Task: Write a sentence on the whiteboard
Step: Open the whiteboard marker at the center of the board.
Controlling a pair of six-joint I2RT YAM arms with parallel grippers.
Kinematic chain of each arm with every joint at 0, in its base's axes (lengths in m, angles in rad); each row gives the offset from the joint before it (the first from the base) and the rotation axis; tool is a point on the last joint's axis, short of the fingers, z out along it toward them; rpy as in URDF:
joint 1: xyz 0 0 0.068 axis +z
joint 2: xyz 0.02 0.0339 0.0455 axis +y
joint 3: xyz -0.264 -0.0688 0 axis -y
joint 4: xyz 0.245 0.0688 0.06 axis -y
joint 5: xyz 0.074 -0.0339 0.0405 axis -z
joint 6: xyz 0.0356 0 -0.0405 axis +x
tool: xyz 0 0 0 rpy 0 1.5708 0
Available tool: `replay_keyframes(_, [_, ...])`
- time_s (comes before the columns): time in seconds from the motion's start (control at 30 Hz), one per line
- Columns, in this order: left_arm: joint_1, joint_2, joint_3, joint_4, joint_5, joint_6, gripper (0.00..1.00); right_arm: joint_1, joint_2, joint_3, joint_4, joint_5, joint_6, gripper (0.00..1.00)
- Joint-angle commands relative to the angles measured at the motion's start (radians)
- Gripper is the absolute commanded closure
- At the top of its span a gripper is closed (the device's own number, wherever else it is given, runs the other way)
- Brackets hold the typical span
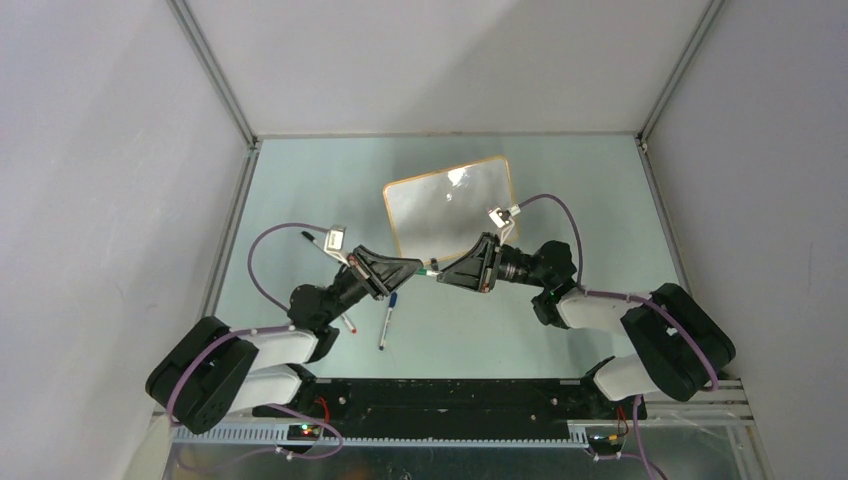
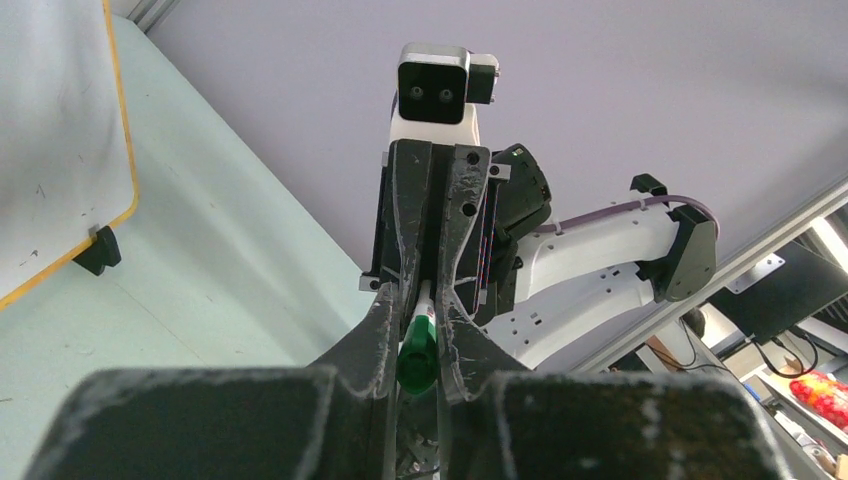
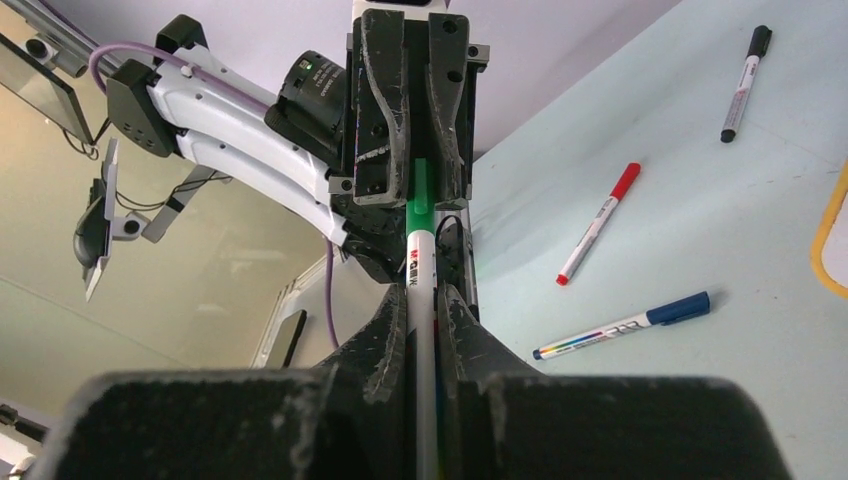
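Observation:
I should next pull the marker's cap to its left in the top view with my left gripper, then lower and release it over bare tabletop by the blue-capped marker.
The whiteboard [image 1: 450, 205], white with an orange-tan frame, lies at the back middle of the table. It shows no green sentence, only faint marks; its corner [image 2: 50, 130] also shows in the left wrist view. My two grippers meet nose to nose just in front of it, above the table. My left gripper [image 1: 414, 268] is shut on the green cap [image 2: 418, 350] of a marker. My right gripper [image 1: 446, 275] is shut on the same marker's white body [image 3: 421, 262]. The cap [image 3: 420, 200] sits at the end of that body, between the left fingers.
A blue-capped marker [image 1: 387, 318], a red-capped marker [image 1: 348, 320] and a black marker [image 1: 315, 240] lie on the pale green table under and beside the left arm. They also show in the right wrist view, at its right. A black clip foot [image 2: 97, 250] stands at the board's edge.

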Motion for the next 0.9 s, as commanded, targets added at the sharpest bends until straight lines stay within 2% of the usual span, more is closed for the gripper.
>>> replay_keyframes(0.0, [-0.002,-0.022,0.018,0.022,0.003,0.025,1.0,-0.015,-0.032,0.036,-0.018,-0.006,-0.03,1.0])
replay_keyframes(0.3, [0.017,-0.209,-0.01,-0.243,-0.081,0.105,1.0,-0.085,-0.012,0.031,0.009,-0.096,-0.006,1.0])
replay_keyframes(0.43, [0.043,-0.325,-0.033,-0.374,-0.133,0.134,1.0,-0.122,0.034,0.013,0.161,-0.12,0.078,1.0])
replay_keyframes(0.57, [0.062,-0.452,-0.06,-0.486,-0.192,0.16,1.0,-0.139,0.086,0.013,0.232,-0.129,0.143,1.0])
replay_keyframes(0.7, [0.066,-0.566,-0.061,-0.671,-0.316,0.195,1.0,-0.142,0.086,0.011,0.23,-0.122,0.139,1.0])
replay_keyframes(0.77, [0.067,-0.625,-0.065,-0.82,-0.425,0.191,1.0,-0.149,0.08,0.003,0.216,-0.106,0.136,1.0])
replay_keyframes(0.87, [0.067,-0.706,-0.067,-0.929,-0.591,0.174,1.0,-0.172,0.069,-0.006,0.167,-0.07,0.121,1.0])
